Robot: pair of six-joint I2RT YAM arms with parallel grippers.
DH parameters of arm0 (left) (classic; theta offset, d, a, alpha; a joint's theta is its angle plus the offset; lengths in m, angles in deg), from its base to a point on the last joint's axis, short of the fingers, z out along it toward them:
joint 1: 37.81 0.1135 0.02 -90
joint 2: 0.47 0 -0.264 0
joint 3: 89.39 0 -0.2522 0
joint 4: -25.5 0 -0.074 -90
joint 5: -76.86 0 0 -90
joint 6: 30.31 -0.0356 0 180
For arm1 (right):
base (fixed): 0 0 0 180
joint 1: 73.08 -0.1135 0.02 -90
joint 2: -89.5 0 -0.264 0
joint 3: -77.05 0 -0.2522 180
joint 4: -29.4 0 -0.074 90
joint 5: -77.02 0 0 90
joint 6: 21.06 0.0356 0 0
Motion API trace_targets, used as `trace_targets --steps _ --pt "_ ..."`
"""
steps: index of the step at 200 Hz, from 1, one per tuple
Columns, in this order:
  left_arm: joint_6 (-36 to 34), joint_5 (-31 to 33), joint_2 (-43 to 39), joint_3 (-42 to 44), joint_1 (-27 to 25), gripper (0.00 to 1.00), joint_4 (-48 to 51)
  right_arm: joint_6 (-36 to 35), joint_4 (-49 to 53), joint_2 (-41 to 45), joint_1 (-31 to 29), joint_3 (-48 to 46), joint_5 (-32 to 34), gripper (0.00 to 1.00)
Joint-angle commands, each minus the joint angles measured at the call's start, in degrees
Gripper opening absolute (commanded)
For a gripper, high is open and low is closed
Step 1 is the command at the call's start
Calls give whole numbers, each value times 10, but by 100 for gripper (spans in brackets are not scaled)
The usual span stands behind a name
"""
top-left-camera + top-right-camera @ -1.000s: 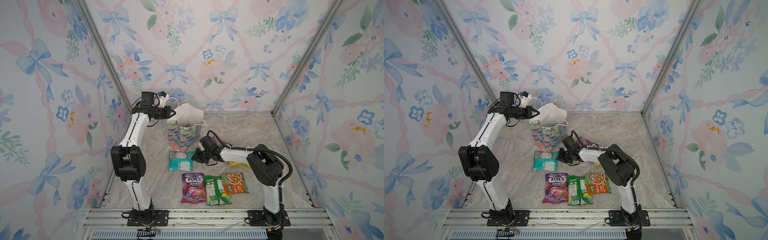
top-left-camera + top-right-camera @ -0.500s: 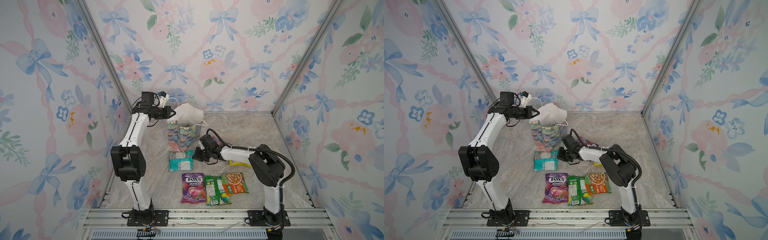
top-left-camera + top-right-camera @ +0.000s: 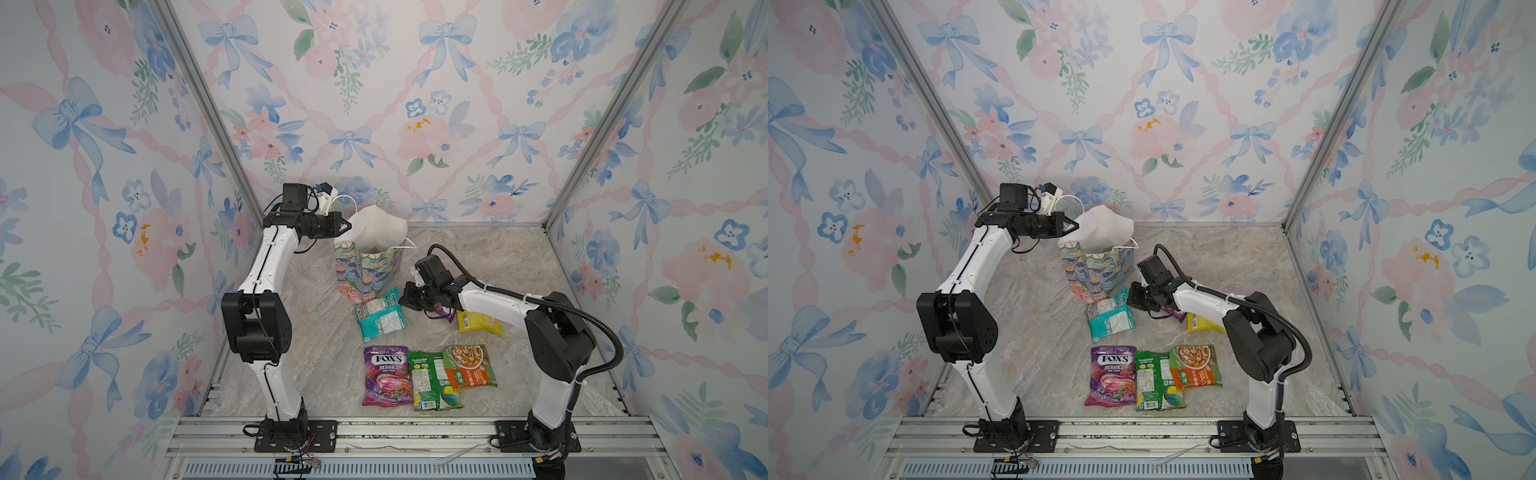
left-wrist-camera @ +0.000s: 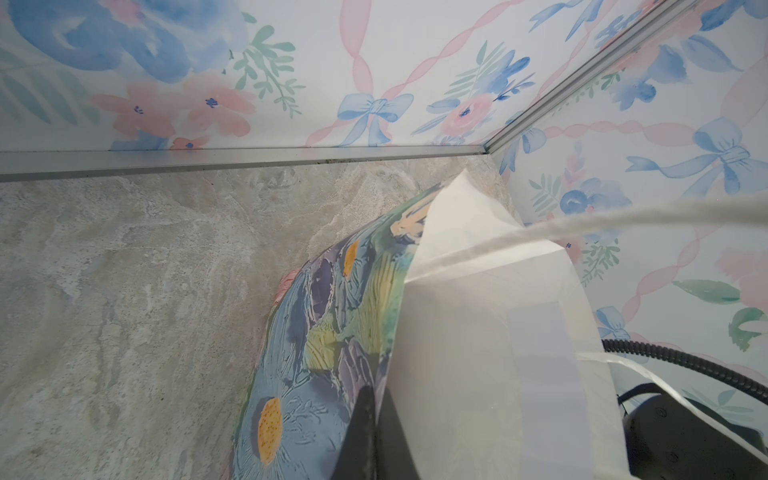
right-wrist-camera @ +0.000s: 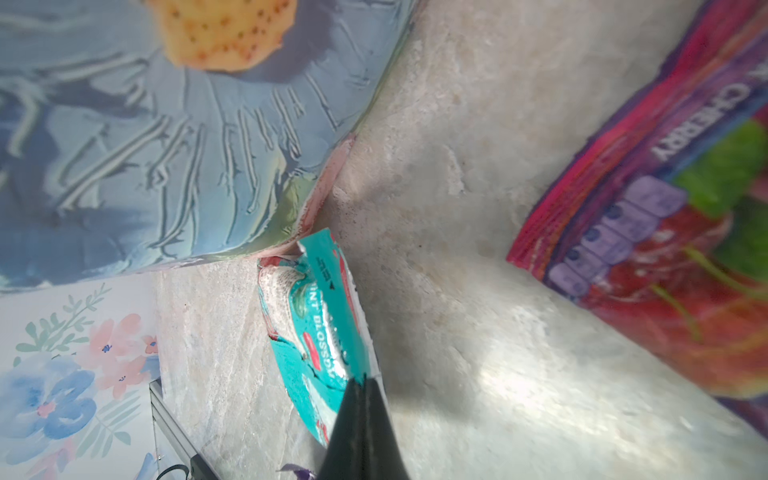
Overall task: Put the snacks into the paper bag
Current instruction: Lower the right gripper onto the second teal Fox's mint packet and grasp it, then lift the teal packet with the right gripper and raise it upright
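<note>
I need to pull the teal snack packet outward with my right gripper and let go of its edge, because bare floor [image 3: 409, 276] [image 5: 436, 248] next to the bottom of the bag is outward of my gripper.
The paper bag [image 3: 368, 270] [image 3: 1096, 270] stands upright at the back of the floor, its white inside showing at the mouth. My left gripper [image 3: 347, 226] [image 3: 1074, 226] is shut on the bag's rim [image 4: 332, 324], one finger on each side of the wall. My right gripper [image 3: 402, 299] [image 3: 1130, 296] [image 5: 365, 380] is shut on the edge of the teal snack packet [image 3: 380, 318] [image 3: 1109, 320] [image 5: 320, 328], which tilts up at the bag's foot. A purple FOX'S packet [image 3: 384, 376], a green one [image 3: 430, 380] and an orange-green one [image 3: 469, 365] lie in front.
A yellow pouch [image 3: 480, 322] [image 3: 1204, 324] lies beside the right arm. A purple cherry packet [image 5: 665, 249] lies mostly hidden under that arm. Floral walls enclose the marble floor [image 3: 316, 340] on three sides, with a metal rail [image 3: 374, 432] along the front.
My right gripper has closed on the teal packet's edge and drawn it slightly right, lifting that edge. The left arm and the bag have not moved.
</note>
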Motion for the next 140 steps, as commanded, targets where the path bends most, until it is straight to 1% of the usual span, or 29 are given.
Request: trace_targets --steps 1,48,62,67,91,97,106,107,108,109,110,111,113,114,122,124,132,140 --pt "-7 -5 -19 5 4 0 11 -43 42 39 28 9 20 0" --pt "-7 -7 -19 4 4 0 11 -93 86 44 75 28 26 0" --pt "-7 -7 -19 4 4 0 12 -98 97 34 84 40 28 0" --pt "-6 -7 -18 4 4 0 11 -118 99 30 88 46 28 0" --pt "-6 -8 -17 3 4 0 11 -134 110 9 100 78 41 1" --pt "-5 -8 -18 3 4 0 11 -133 110 4 103 83 42 4" --pt "-6 -8 -16 3 3 0 11 -131 109 -2 108 92 42 15" --pt "-6 -8 -17 3 3 0 11 -130 109 -3 109 93 42 19" --pt "-6 -8 -16 3 3 0 11 -130 109 -3 109 93 42 19" --pt "-6 -8 -16 3 3 0 11 -128 109 -4 110 95 42 22" --pt "-6 -8 -17 3 3 0 11 -128 109 -4 110 95 42 22" --pt "-6 -8 -17 3 3 0 11 -127 108 -5 111 96 43 26" --pt "-6 -8 -17 3 3 0 11 -127 108 -5 111 97 43 27" --pt "-6 -9 -17 3 3 0 11 -127 108 -5 111 98 44 31" --pt "-6 -9 -16 4 3 0 11 -121 107 -3 112 99 46 43" --pt "-5 -9 -16 4 3 0 11 -118 106 -2 112 98 48 48" --pt "-6 -9 -17 4 3 0 11 -111 99 6 111 92 49 56" --pt "-6 -9 -16 4 3 0 11 -106 92 16 109 83 53 60"
